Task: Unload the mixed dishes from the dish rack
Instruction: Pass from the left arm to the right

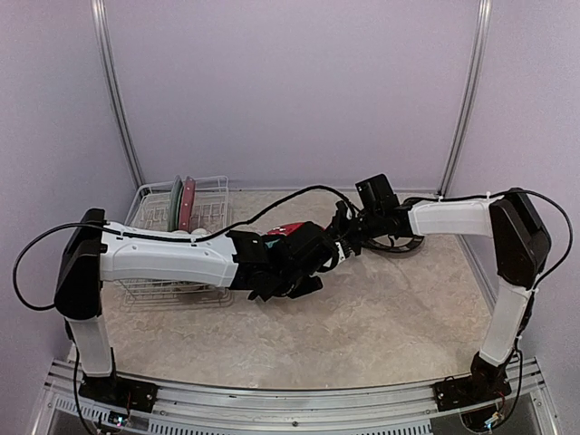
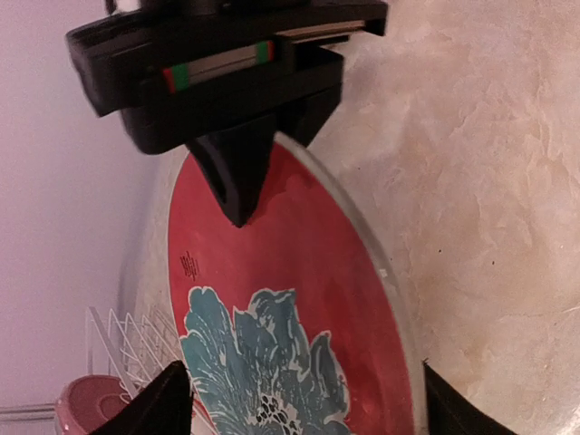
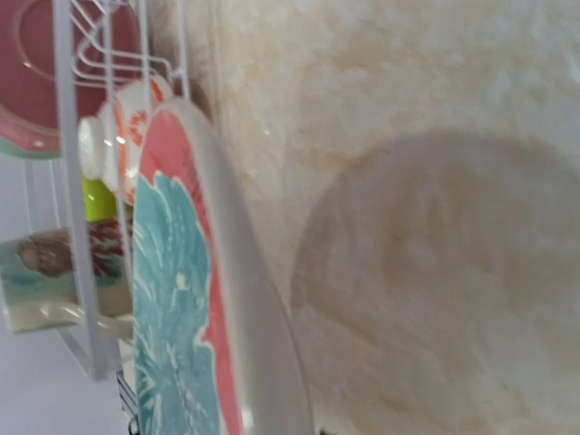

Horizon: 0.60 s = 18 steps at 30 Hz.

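Observation:
My right gripper moves to the right in the top view next, lowers the red plate onto the black plate [image 1: 405, 245] outside the dish rack and lets go.
The red plate with a teal flower [image 1: 283, 231] is in the air over the table's middle, between both arms. My right gripper [image 1: 343, 237] is shut on its rim. In the left wrist view one right finger [image 2: 237, 195] lies on the plate's face [image 2: 299, 272]. My left gripper [image 2: 304, 408] is open, with the plate's face showing between its spread fingertips. The right wrist view shows the plate [image 3: 181, 299] edge-on. The white wire dish rack [image 1: 149, 204] stands back left, holding a pale teal plate [image 1: 174, 204] and a pink plate [image 1: 188, 204].
A black plate [image 1: 399, 243] lies on the table under the right arm. Through the rack wires [image 3: 68, 181] I see a white-and-red bowl [image 3: 136, 122], a lime-green bowl [image 3: 98, 199] and a printed mug [image 3: 45, 272]. Purple walls enclose the table.

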Tool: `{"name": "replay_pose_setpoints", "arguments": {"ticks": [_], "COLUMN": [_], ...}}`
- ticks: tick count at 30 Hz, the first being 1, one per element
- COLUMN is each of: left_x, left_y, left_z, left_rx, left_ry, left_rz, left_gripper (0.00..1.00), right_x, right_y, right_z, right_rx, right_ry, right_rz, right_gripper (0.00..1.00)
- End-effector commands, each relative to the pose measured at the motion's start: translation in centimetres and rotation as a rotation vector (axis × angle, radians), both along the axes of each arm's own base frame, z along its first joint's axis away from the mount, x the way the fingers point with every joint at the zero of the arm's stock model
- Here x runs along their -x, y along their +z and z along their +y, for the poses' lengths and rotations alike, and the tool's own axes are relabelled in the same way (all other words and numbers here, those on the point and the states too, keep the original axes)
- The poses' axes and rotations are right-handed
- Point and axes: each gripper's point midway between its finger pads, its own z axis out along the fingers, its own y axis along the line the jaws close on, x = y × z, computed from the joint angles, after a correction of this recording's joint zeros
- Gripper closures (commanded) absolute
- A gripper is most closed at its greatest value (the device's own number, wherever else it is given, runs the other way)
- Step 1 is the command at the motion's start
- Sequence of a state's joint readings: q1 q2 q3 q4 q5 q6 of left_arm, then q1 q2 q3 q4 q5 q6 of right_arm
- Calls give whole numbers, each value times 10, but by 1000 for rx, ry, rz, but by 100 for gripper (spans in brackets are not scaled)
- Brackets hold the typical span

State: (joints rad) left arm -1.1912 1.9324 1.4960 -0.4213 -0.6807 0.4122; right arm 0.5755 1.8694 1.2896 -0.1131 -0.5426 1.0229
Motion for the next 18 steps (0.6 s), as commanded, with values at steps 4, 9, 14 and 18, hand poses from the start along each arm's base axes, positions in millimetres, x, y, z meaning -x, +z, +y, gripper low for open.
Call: {"name": "replay_pose_setpoints", "arguments": {"ticks": [4,9,14,18], "left_x": [5,5,-11,-32], "left_y": [53,73,116,150], "left_z": [4,13,42,76], "left_rx": [200,310,511,708], "left_ry": [31,52,111,181], "left_rz": [76,162,247,315], "left_gripper": [3,1,1,1], "right_x": [-16,-25,-36,-43], "right_y": [34,34,34,38], "right_z": [-18,-44,-86,-124], "right_rx": [-67,-74,-66,-35], "right_ry": [-29,-87,-171,-249], "right_rz": [-182,-209,-230,-261], "right_gripper": [100,100,100,100]}}
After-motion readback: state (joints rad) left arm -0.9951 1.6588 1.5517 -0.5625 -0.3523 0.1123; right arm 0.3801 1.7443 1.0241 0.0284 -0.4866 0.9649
